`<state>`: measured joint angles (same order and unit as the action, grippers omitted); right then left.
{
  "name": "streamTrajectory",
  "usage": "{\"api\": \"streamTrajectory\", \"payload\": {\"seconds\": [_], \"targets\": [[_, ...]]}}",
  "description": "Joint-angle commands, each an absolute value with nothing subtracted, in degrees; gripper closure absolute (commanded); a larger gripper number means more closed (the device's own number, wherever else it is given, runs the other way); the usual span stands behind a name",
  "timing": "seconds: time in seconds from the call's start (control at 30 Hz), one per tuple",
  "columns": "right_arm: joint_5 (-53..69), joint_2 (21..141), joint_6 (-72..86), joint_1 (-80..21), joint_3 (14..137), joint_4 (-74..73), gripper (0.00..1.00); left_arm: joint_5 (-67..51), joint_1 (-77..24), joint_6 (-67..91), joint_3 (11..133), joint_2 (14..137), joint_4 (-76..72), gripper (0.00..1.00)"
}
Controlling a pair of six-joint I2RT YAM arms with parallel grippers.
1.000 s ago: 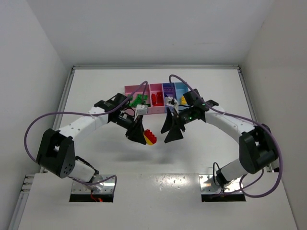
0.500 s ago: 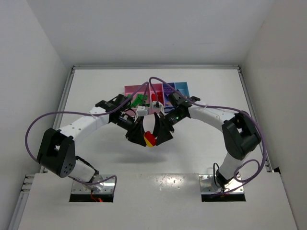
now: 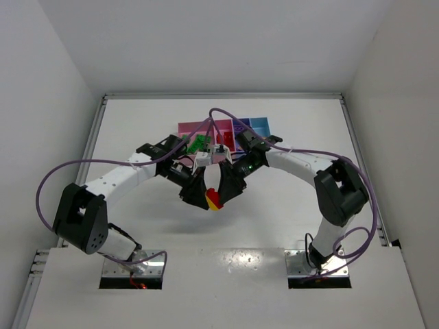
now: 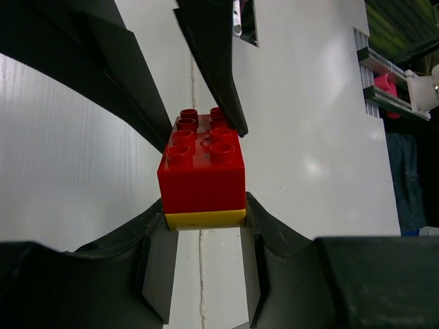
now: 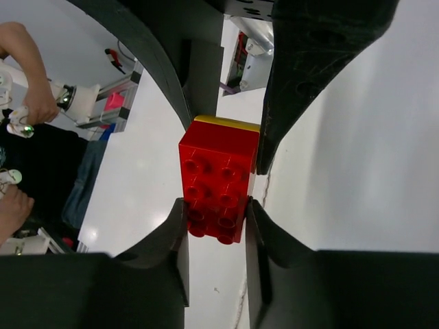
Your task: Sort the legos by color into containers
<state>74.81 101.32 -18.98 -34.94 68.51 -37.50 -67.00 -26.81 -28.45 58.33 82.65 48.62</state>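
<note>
I will next move my left gripper outward to let go of the yellow brick in the light blue bin. The bin is to the gripper's right in the top view, clear of the red brick.
A clump of two legos, a red brick stacked on a yellow one, hangs above the table between both grippers. My left gripper is shut on the yellow brick, just under the red brick. My right gripper is shut on the studded end of the red brick, with the yellow brick beyond it. In the top view the left gripper and the right gripper face each other across the clump. The containers stand behind, partly hidden by the arms, with green legos in the wide pink one.
The light blue bin ends the row on the right. Purple cables loop over the bins. A raised rim borders the table at the back. A person's arm shows beyond the table edge in the right wrist view.
My right gripper swung left to the clump and shut on the red brick. The left gripper held the clump still.
</note>
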Motion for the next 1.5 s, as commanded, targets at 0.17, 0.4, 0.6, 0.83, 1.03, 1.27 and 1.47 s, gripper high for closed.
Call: {"api": "streamTrajectory", "payload": {"seconds": [0.17, 0.4, 0.6, 0.83, 1.03, 1.27, 1.47], "targets": [[78.49, 98.09, -20.39, -32.09, 70.14, -35.77, 1.00, -69.35, -25.49, -26.55, 55.81, 79.29, 41.76, 0.98], [80.15, 94.40, -20.39, -26.03, 69.08, -35.16, 1.00, -68.20, -24.96, -22.42, 52.48, 76.29, 37.62, 0.99], [81.56, 92.03, -20.39, -21.01, 67.42, -34.01, 1.00, -67.15, -24.96, -20.30, 50.72, 74.71, 34.63, 0.99], [77.61, 91.93, -19.34, -14.15, 66.88, -30.59, 1.00, -64.43, -22.24, -16.79, 49.22, 69.96, 31.55, 0.99], [53.05, 90.25, 16.34, -14.32, 57.55, 13.44, 1.00, -57.59, -19.69, -8.44, 45.44, 60.74, 22.68, 0.99], [50.02, 107.64, 23.19, -14.85, 74.60, 12.73, 1.00, -56.51, -16.44, -7.21, 45.96, 58.18, 23.81, 0.99], [45.63, 115.48, 23.99, -16.08, 84.37, 9.67, 1.00, -55.28, -15.82, -7.82, 46.49, 58.71, 24.43, 0.99]]}}
